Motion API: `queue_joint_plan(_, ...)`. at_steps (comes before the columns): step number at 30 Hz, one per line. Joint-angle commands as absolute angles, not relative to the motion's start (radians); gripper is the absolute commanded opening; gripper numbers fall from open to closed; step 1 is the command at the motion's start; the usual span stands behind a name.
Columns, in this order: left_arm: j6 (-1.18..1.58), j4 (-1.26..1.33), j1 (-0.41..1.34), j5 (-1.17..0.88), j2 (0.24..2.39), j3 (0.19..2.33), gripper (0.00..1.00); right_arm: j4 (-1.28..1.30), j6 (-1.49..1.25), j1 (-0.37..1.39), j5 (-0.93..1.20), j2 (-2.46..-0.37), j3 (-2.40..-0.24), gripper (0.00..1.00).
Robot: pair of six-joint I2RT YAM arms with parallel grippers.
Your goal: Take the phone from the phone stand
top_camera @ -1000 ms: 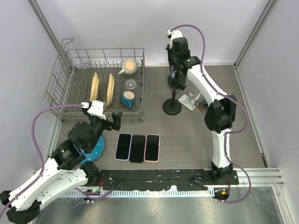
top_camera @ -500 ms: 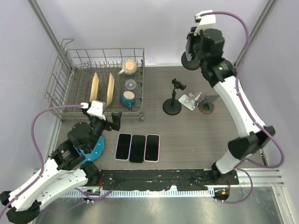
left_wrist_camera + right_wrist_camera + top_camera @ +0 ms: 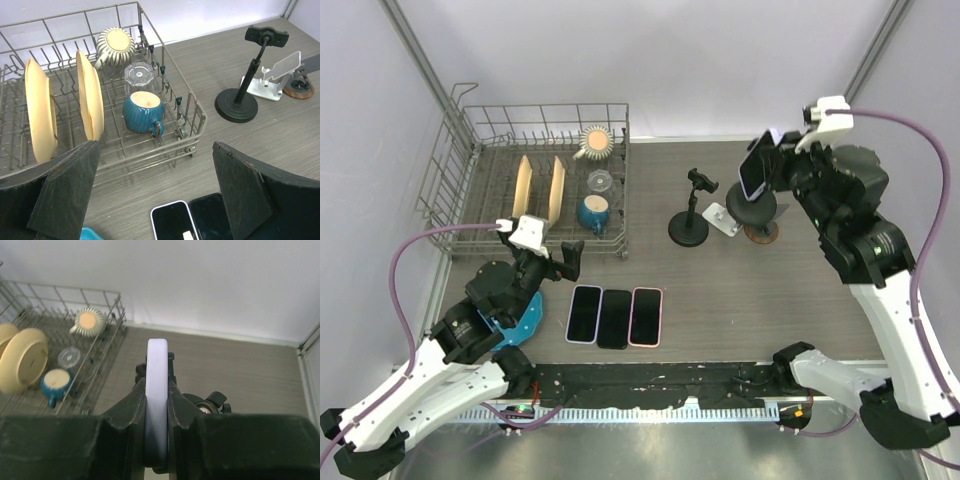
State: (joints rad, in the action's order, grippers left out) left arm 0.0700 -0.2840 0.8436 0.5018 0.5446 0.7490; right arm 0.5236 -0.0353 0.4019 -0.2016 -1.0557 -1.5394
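Observation:
I need to bring my right gripper's phone down and back next and release it over the bare table before the white stand, as a black stand hangs below it.
A phone in a pale lavender case (image 3: 752, 170) is in the air, edge-on between the fingers of my right gripper (image 3: 758, 183). In the right wrist view both pads press the phone's (image 3: 157, 385) flat sides, so that gripper (image 3: 157, 412) is shut on it. The black phone stand (image 3: 689, 228) stands left of and below the phone, with its clamp (image 3: 700, 181) empty. The left wrist view shows the same stand (image 3: 236, 105) at the far right. My left gripper (image 3: 552, 262) is open, low over the table by the dish rack, with nothing between its fingers (image 3: 65, 195).
Three phones (image 3: 615, 317) lie side by side on the table in front of the left gripper. A wire dish rack (image 3: 470, 150) holds plates, a teal mug (image 3: 593, 211) and a glass. A white stand (image 3: 725, 218) and a round wooden puck (image 3: 763, 234) sit under the right gripper.
The right arm rose from behind the black stand and swung to the right and nearer, carrying the phone with a second black stand attached to it. The left arm has not moved.

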Motion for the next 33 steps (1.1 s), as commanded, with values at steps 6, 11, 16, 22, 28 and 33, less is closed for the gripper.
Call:
queue_joint_plan(6, 0.061, -0.232, 0.841, 0.439, 0.577, 0.75, 1.0, 0.476, -0.141, 0.407, -0.014, -0.841, -1.255, 0.01)
queue_joint_plan(11, 0.054, -0.23, 0.841, 0.391, 0.595, 0.75, 1.0, 0.41, -0.187, 0.407, 0.066, -0.79, -1.089, 0.01)
queue_joint_plan(16, 0.048, -0.229, 0.839, 0.371, 0.603, 0.749, 1.0, 0.27, -0.206, 0.407, 0.118, -0.784, -0.937, 0.01)
queue_joint_plan(22, 0.035, -0.224, 0.841, 0.368, 0.603, 0.746, 1.0, 0.172, -0.203, 0.407, 0.19, -0.822, -0.861, 0.01)
queue_joint_plan(28, 0.028, -0.216, 0.839, 0.351, 0.595, 0.741, 1.0, 0.112, -0.206, 0.408, 0.204, -0.836, -0.81, 0.01)
queue_joint_plan(33, 0.028, -0.215, 0.841, 0.334, 0.604, 0.741, 1.0, 0.118, -0.207, 0.408, 0.212, -0.833, -0.796, 0.01)
